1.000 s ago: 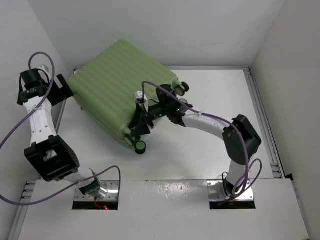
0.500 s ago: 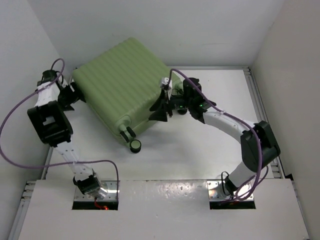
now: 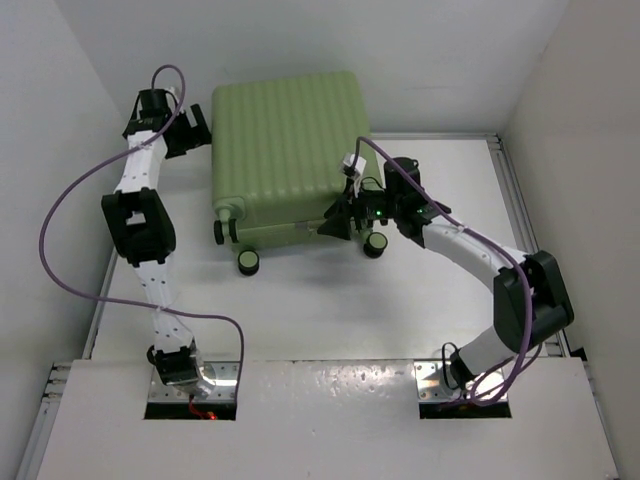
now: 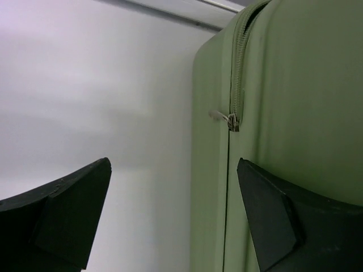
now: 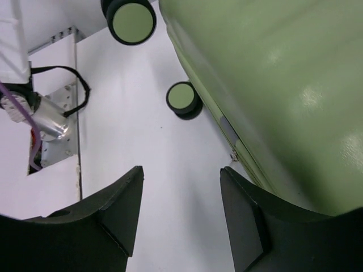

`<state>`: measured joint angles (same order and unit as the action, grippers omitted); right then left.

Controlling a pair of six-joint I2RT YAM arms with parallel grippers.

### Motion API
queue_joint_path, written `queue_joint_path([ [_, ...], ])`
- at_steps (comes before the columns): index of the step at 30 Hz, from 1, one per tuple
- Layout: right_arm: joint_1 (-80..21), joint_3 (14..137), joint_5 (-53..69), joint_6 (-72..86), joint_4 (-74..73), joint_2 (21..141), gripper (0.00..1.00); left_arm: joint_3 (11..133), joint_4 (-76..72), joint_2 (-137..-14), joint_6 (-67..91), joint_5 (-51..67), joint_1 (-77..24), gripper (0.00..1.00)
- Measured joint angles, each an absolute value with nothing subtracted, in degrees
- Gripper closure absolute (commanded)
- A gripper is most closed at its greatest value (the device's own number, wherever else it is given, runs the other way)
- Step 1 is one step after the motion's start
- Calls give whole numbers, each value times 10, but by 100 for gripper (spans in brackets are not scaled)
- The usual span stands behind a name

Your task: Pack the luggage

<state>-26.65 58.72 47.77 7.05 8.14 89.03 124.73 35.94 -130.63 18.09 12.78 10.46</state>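
Observation:
My left gripper draws its open fingers back along the luggage's side to the near wheeled corner (image 3: 230, 211) next, and around that corner's jutting wheel housing.
The luggage (image 3: 288, 145), a closed light-green ribbed suitcase, lies flat at the back of the table with its wheels (image 3: 247, 260) toward the near side. My left gripper (image 3: 198, 130) is open beside its far left corner. In the left wrist view the luggage's side (image 4: 295, 96) and a zipper pull (image 4: 231, 120) lie just ahead of the left gripper (image 4: 173, 170), with the right finger against the shell. My right gripper (image 3: 336, 222) is open at the near right edge. In the right wrist view the right gripper (image 5: 181, 175) holds nothing and the luggage (image 5: 272, 73) runs along its right finger.
White walls close in on the left, back and right. A metal rail (image 3: 525, 240) runs along the table's right side. Two black-and-green wheels (image 5: 131, 20) (image 5: 182, 97) show ahead of the right gripper. The left arm's base and purple cable (image 5: 34, 113) sit at the near edge.
The luggage has turned from a diagonal lie to square, wheels facing near. The left arm swung up to the far left corner. The right gripper followed along the near edge to the right.

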Motion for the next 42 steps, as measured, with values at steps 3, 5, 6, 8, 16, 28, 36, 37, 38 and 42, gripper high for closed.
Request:
queue_joint_path([
  [3,-267,580,456,67,71,882,43,1235,347,-1286,175,123,106,1],
  [5,-267,570,436,66,67,875,43,1182,342,-1237,164,131,112,1],
  [6,-268,565,426,67,67,872,43,1145,339,-1201,154,139,117,1],
  [8,-271,556,409,73,67,871,42,1076,343,-1121,132,155,129,1],
  [16,-276,486,357,146,88,820,37,878,375,-769,35,184,101,1],
  [28,-393,303,71,219,190,708,33,736,468,-707,87,166,-3,1],
  [36,-436,327,-30,255,258,810,34,685,468,-695,159,98,-60,1],
  [37,-442,336,-40,255,265,823,36,678,466,-696,165,91,-61,3],
  [38,-447,344,-48,255,269,834,36,674,466,-697,169,87,-61,5],
  [42,-469,388,-79,255,284,881,38,672,461,-716,183,74,-61,8],
])
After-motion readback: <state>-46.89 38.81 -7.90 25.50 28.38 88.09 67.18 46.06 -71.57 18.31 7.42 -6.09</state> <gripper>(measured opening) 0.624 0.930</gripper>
